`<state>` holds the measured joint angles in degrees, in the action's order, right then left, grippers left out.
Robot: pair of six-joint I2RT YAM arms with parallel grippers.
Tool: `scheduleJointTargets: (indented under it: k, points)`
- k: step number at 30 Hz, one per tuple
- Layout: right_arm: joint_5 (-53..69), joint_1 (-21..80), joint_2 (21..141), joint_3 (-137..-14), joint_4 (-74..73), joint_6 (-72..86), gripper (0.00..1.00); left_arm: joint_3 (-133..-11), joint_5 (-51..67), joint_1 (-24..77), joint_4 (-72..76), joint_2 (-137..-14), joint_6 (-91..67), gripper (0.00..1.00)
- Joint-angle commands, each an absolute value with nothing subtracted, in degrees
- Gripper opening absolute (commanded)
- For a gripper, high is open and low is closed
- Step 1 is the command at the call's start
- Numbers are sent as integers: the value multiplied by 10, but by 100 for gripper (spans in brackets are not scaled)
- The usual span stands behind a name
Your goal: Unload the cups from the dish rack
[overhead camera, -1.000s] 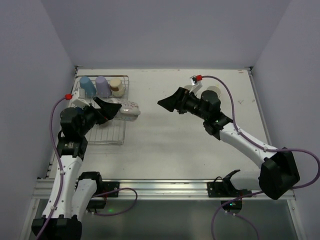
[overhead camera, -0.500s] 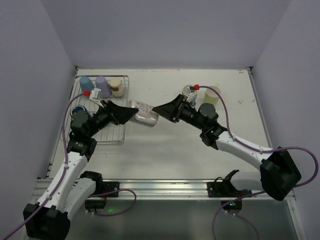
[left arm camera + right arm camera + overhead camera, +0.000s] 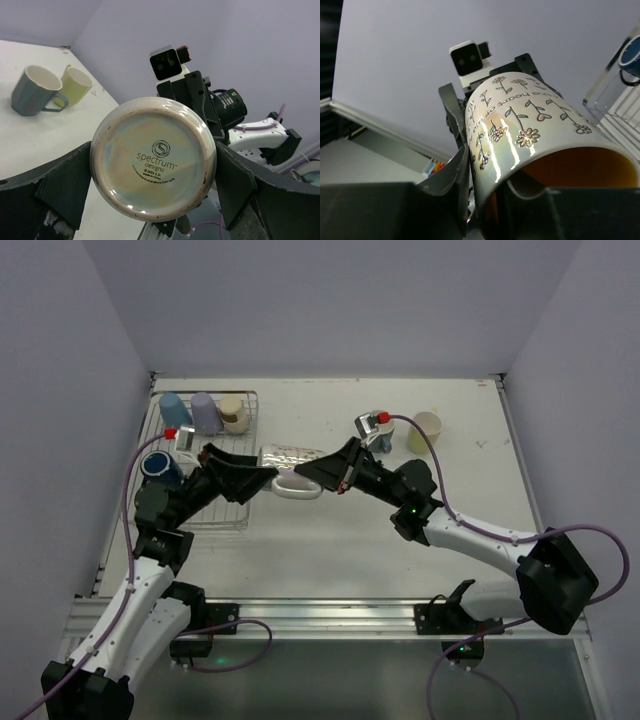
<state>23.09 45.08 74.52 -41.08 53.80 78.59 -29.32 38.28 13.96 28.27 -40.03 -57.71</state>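
Observation:
I next need to tip the sideways cup upright with my right gripper. Then I need to lower it outward onto the open tabletop [image 3: 334, 435] beside the grey mug and release it.
A floral cup [image 3: 290, 468] with an orange inside hangs on its side above the table, just right of the dish rack [image 3: 215, 512], held between both arms. My left gripper [image 3: 262, 474] is shut on its base end, a finger [image 3: 70, 185] on either side of the cup's bottom [image 3: 152, 157]. My right gripper [image 3: 322, 472] is shut on the rim, one finger [image 3: 447, 175] outside the wall of the cup [image 3: 530, 125] and the other inside. Light blue [image 3: 174, 410], lavender [image 3: 205, 412], beige [image 3: 234, 413] and navy [image 3: 158, 464] cups stand in the rack.
A grey mug [image 3: 368, 428] and a pale yellow-green cup [image 3: 425, 427] stand on the table at the back right, both also in the left wrist view as the grey mug [image 3: 32, 91] and yellow-green cup [image 3: 76, 85]. Pale lavender walls close in the table.
The left arm carried the floral cup rightward out of the rack. The right arm swung left to meet it, and its gripper went from open to shut on the rim.

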Motion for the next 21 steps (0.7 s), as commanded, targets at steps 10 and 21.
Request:
scheduleJointTargets:
  k: [10,21]
  points:
    - [207,457,724,-430,563,752,0,-357,330,146,181,-329,-448,100]
    - [205,455,723,-543,242,540,0,-441,16,146,-137,-294,-235,100]
